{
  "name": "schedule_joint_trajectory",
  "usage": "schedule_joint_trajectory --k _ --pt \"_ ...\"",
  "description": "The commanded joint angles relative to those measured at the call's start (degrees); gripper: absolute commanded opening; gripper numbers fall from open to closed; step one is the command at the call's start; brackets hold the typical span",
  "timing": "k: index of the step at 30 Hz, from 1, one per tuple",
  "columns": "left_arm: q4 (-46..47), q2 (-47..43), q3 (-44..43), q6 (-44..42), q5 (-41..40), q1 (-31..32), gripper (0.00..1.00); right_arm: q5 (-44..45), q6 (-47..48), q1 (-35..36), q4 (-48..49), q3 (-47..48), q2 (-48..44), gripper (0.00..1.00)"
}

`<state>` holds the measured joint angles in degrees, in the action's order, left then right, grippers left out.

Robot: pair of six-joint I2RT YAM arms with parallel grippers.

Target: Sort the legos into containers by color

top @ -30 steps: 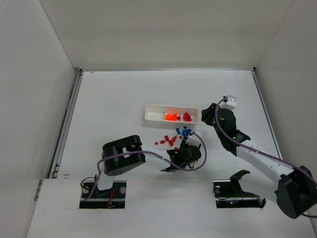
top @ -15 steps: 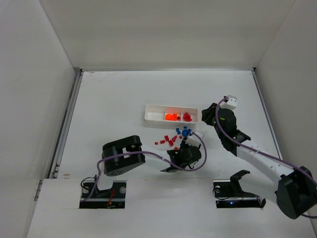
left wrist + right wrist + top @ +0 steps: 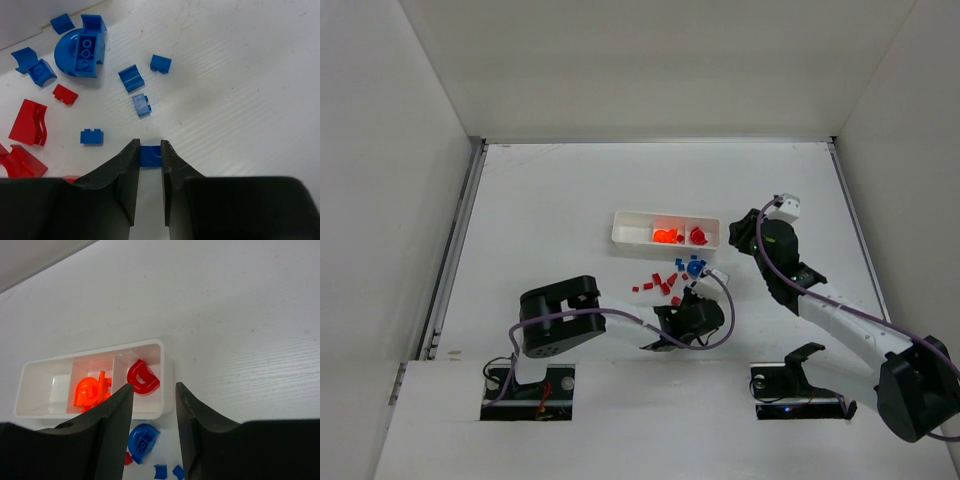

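The left gripper moves up and outward over the tray's bare cell next, to its left in the top view, and releases the lego clear of other colors.
The white three-compartment tray lies mid-table. Its middle cell holds orange legos and its right cell a red curved lego; the left cell looks bare. Loose blue and red legos are scattered just in front of it, among them a large blue rounded piece. My left gripper is down on the table at the near edge of this scatter, its jaws shut on a small blue lego. My right gripper hovers open above the tray's right end, with nothing in it.
Red pieces lie left of the left gripper, and small blue ones lie just ahead of it. White walls enclose the table on three sides. A metal rail runs along the left edge.
The left jaws have closed in onto the small blue lego, and the left arm's base link has shifted slightly. The right arm has not moved.
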<state>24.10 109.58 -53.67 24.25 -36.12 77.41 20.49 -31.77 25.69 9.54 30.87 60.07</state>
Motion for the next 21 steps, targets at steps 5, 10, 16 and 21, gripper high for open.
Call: schedule_joint_trajectory --k 5,10,16,21 --pt "-2.21 -13.32 3.39 -0.7 -0.79 0.6 0.13 -0.19 -1.01 -1.22 3.03 -0.55 -1.63 0.46" --pt "-1.6 -21.06 6.73 -0.26 -1.06 -4.57 0.13 -0.1 -1.19 -1.04 3.03 -0.64 -1.54 0.45" --pt "-0.28 -24.41 8.32 2.99 1.66 -16.96 0.14 0.51 -0.31 -0.43 3.03 -0.02 -0.13 0.45" --pt "1.83 -22.31 6.65 4.31 4.56 -25.93 0.15 1.13 0.3 0.71 3.03 0.24 0.13 0.45"
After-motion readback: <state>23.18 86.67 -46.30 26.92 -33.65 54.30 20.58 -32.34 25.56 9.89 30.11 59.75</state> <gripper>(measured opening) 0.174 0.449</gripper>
